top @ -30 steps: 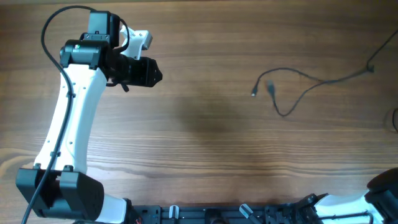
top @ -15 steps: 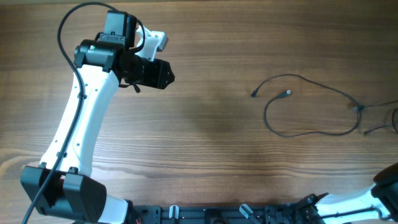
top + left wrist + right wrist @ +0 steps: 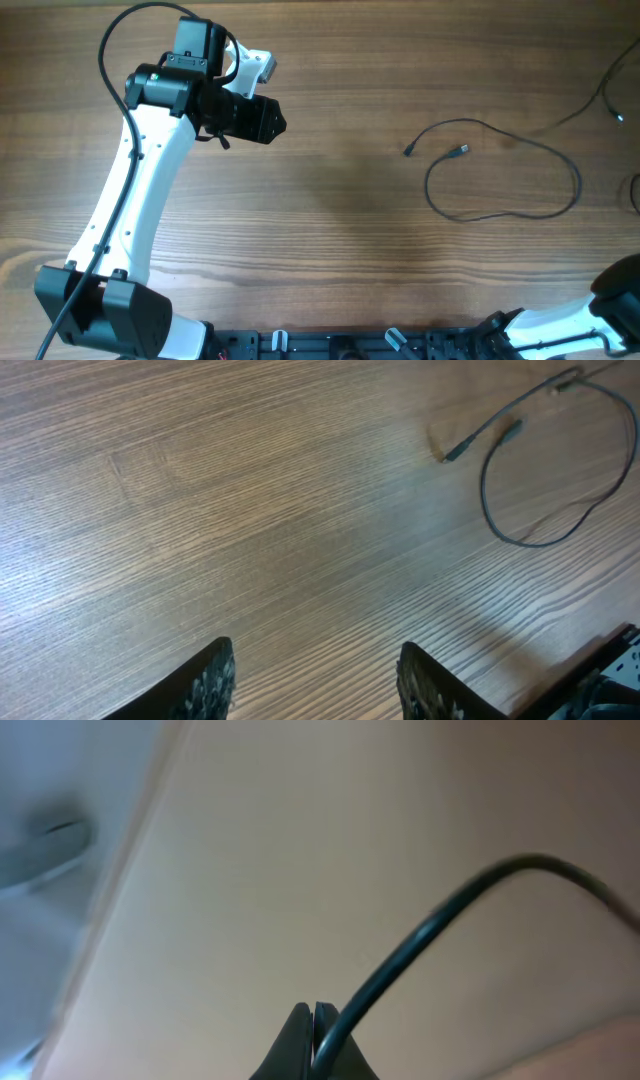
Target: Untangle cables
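Observation:
I need to pull my right gripper back next and lower it, to let go of the raised dark cable so that it lies across the looped cable on the table (image 3: 618, 232).
One thin dark cable (image 3: 505, 217) lies on the wooden table at the right as an open loop, both plug ends near its left side. The same loop (image 3: 487, 510) shows at the top right of the left wrist view. A second strand (image 3: 604, 88) runs off the upper right edge of the overhead view. My left gripper (image 3: 278, 122) is far to the left of the loop, and its jaws (image 3: 320, 680) stand open over bare wood. My right gripper (image 3: 313, 1020) is shut on a dark cable (image 3: 430, 930) that curves up and to the right. It is out of the overhead view.
The table (image 3: 330, 200) is bare wood between my left gripper and the loop. The right arm's base (image 3: 620, 290) sits at the bottom right corner. A black rail (image 3: 380, 345) runs along the front edge.
The left arm has shifted a little to the right. The tight cable tangle has opened into a wide loop, and one strand has come away toward the upper right.

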You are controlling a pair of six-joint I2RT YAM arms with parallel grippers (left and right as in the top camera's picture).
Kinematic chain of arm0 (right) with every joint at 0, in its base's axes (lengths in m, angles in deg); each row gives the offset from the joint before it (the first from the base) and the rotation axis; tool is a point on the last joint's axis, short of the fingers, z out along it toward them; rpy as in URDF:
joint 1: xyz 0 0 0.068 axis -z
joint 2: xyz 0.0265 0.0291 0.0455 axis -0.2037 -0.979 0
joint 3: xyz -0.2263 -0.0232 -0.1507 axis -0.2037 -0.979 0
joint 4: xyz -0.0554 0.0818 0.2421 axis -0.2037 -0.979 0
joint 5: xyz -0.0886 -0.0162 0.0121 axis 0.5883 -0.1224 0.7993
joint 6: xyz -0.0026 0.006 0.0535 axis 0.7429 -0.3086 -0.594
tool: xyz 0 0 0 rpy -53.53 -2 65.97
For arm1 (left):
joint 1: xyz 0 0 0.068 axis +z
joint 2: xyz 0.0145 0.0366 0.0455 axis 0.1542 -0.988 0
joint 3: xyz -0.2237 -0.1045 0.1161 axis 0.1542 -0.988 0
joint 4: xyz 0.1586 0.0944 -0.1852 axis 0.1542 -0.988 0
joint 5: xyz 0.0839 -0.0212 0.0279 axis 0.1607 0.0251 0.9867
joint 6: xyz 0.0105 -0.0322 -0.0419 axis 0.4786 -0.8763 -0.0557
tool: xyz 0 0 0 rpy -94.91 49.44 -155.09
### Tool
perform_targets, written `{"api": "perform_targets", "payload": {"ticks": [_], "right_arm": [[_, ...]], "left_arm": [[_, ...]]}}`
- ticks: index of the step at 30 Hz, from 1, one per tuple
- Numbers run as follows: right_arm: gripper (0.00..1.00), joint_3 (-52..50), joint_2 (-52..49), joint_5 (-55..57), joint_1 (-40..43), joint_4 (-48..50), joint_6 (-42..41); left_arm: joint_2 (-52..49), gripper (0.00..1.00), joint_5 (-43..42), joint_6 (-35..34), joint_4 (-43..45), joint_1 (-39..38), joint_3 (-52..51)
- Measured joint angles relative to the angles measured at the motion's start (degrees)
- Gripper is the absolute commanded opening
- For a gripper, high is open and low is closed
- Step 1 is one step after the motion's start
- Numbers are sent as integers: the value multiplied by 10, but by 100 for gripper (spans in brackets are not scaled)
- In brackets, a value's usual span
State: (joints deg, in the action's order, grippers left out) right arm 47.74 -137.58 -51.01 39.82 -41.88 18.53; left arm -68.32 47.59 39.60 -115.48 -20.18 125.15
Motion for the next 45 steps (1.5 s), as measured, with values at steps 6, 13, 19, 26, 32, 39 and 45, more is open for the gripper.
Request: {"api": "perform_targets", "payload": {"ticks": [6,13,19,26,32,39,45], "right_arm": [[4,-1,-2,109,75,-216,104],[4,-1,-3,340,174,-470,114],[35,-2,-4,524,182,-582,55],[100,-2,-5,588,177,-632,10],[100,-2,-12,481,155,-648,104],[100,-2,-14,388,20,-737,342],[100,-2,-46,422,-150,-797,495]], "left_arm": [[0,54,0,0,0,0,0],[-7,54,0,0,4,0,0],[-16,54,0,0,5,0,0],[-16,54,0,0,5,0,0],[-16,52,0,0,4,0,0],[-16,49,15,3,12,0,0],[-16,50,42,3,22,0,0]]}}
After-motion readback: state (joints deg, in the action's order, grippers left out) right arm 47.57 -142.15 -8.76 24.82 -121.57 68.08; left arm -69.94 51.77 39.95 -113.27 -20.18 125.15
